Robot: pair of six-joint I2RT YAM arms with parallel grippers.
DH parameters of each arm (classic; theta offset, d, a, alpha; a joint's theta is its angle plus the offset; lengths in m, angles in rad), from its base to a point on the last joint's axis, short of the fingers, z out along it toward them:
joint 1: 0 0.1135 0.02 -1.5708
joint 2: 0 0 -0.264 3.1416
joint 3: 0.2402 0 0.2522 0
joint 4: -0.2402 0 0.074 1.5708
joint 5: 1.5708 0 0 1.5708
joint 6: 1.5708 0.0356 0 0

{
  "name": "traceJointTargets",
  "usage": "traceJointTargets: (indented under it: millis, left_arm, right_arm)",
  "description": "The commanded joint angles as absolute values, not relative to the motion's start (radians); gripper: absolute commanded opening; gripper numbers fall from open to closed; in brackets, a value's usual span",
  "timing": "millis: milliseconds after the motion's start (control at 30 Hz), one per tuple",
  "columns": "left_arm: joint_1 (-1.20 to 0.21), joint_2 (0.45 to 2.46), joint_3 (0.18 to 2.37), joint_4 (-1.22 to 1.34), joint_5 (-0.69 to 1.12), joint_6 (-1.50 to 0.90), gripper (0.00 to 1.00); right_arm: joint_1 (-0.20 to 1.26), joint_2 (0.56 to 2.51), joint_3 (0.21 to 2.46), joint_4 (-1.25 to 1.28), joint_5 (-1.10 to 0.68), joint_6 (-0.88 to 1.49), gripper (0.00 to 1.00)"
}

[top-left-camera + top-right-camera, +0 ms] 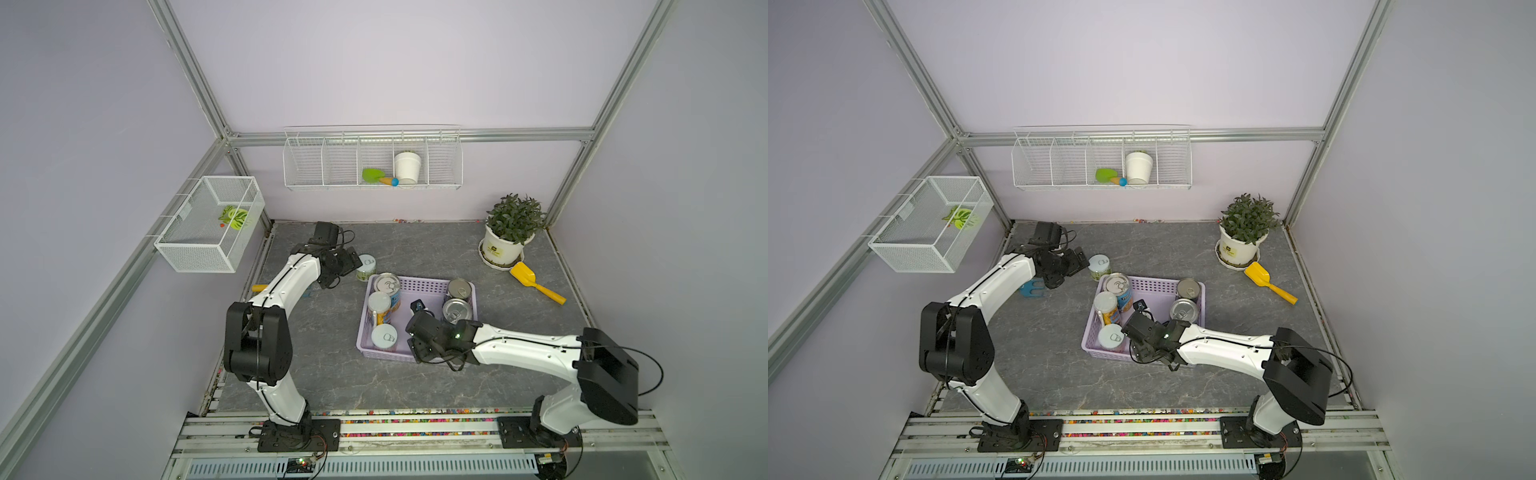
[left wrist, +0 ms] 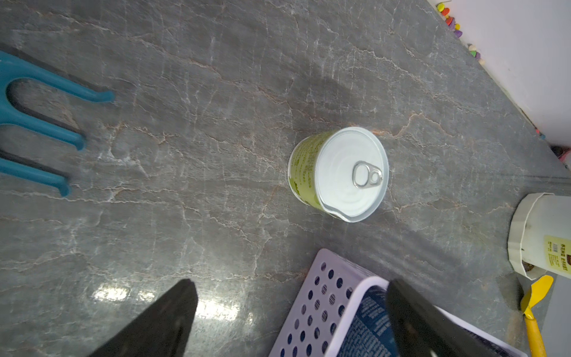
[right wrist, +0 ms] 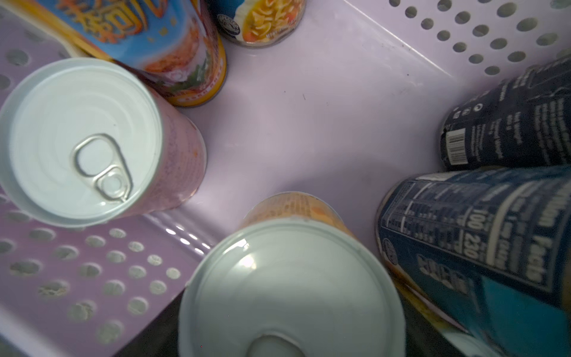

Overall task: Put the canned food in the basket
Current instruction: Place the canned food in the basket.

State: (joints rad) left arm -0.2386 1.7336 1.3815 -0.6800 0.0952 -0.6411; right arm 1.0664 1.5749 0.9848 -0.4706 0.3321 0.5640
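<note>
The gap between the pink and blue cans is empty, so my right gripper should lower the orange-labelled can (image 3: 292,290) upright onto the basket's bottom there and release it.
A short green-labelled can (image 1: 365,266) (image 2: 338,174) with a pale pull-tab lid stands on the table just outside the far left corner of the lavender basket (image 1: 419,283) (image 1: 1150,284) (image 2: 321,296). My left gripper (image 2: 292,309) hovers open a short way from it, holding nothing. Several cans stand in the basket, among them a silver-topped blue one (image 1: 387,284) and a dark one (image 1: 458,289). My right gripper (image 1: 419,316) (image 3: 289,330) reaches down into the basket, shut on an orange-labelled can (image 3: 292,290) with a pale lid. In both top views the wrist hides that can.
A blue toy rake (image 1: 1032,288) (image 2: 37,123) lies under the left arm. A potted plant (image 1: 509,237) and a yellow shovel (image 1: 536,282) sit at the back right. White wire baskets (image 1: 374,162) (image 1: 208,224) hang on the walls above the table.
</note>
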Motion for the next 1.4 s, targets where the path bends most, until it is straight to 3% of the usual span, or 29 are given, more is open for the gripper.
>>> traceJointTargets:
  millis: [0,500,733,933,1100,1367]
  left_arm:
    - [-0.243,1.712,1.370,-0.693,0.072,-0.617,1.00]
    - [-0.244,1.695,1.361,-0.698,0.073,-0.620,1.00]
    - [-0.243,1.683,1.358,-0.711,0.065,-0.612,1.00]
    - [-0.243,1.666,1.358,-0.717,0.057,-0.611,1.00]
    - [-0.243,1.665,1.357,-0.713,0.064,-0.608,1.00]
    - [-0.260,1.716,1.404,-0.698,0.091,-0.594,1.00]
  right_arm:
    - [1.075,1.626,0.989,-0.502,0.299,0.569,0.44]
    - [1.058,1.714,0.983,-0.566,0.318,0.612,0.48]
    - [1.055,1.745,0.980,-0.627,0.353,0.638,0.72]
    - [1.055,1.736,0.983,-0.664,0.385,0.653,0.78]
    - [1.055,1.721,0.986,-0.697,0.401,0.662,0.96]
    - [1.065,1.633,0.986,-0.668,0.395,0.624,0.98]
